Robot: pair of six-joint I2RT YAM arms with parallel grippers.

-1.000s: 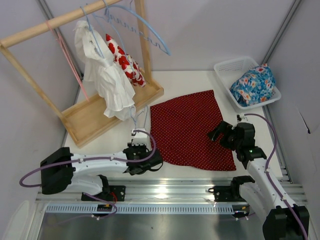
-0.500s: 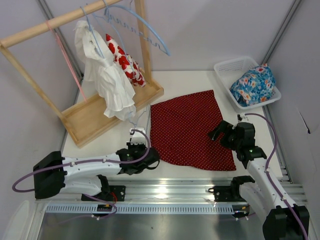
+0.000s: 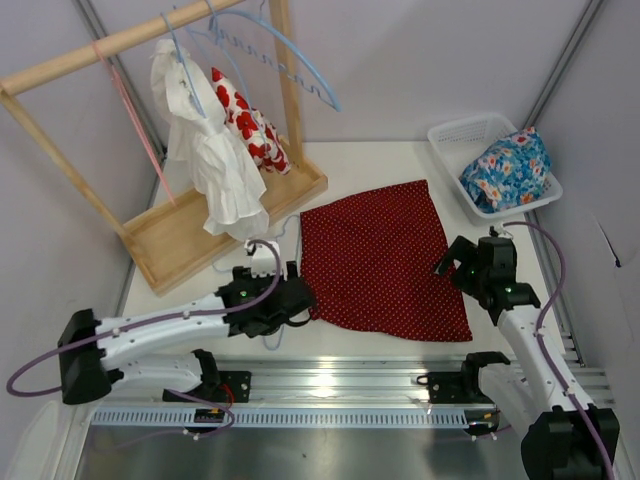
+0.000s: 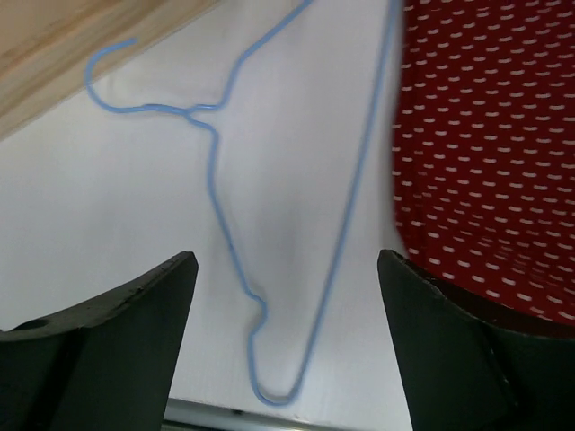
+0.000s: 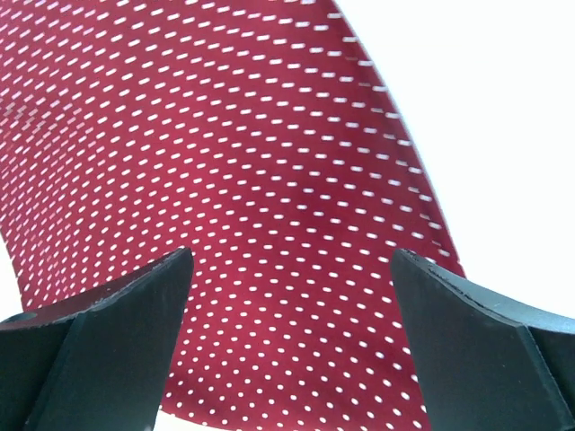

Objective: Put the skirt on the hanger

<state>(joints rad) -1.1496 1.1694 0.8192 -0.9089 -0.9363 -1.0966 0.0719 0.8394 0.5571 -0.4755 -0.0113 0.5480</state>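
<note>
Next, my left gripper shifts toward the skirt [image 3: 380, 260] and down onto its near corner [image 3: 316, 314] beside the hanger, since only hanger wire lies between the open fingers.
The skirt [image 3: 380, 260], dark red with tiny white dots, lies flat on the white table. The thin pale-blue hanger [image 4: 193, 109] lies flat on the table just left of the skirt's left edge [image 4: 485, 135], its hook toward the wooden rack. My left gripper [image 3: 290, 297] hovers over the hanger's wide end, open, with the wire lying free between the fingers [image 4: 287, 301]. My right gripper [image 3: 452, 266] is open above the skirt's right edge, nothing but dotted fabric [image 5: 234, 180] below its jaws [image 5: 292, 305].
A wooden rack [image 3: 190, 245] stands at the back left, carrying a white garment [image 3: 210, 160], a red-blotched cloth [image 3: 250, 125], pink hangers [image 3: 140, 130] and a wavy blue hanger [image 3: 300, 65]. A white basket [image 3: 450, 140] at the back right holds a blue floral garment [image 3: 510, 165].
My left gripper went from shut to open, letting go of the hanger, and moved up. My right gripper shifted slightly right and back.
</note>
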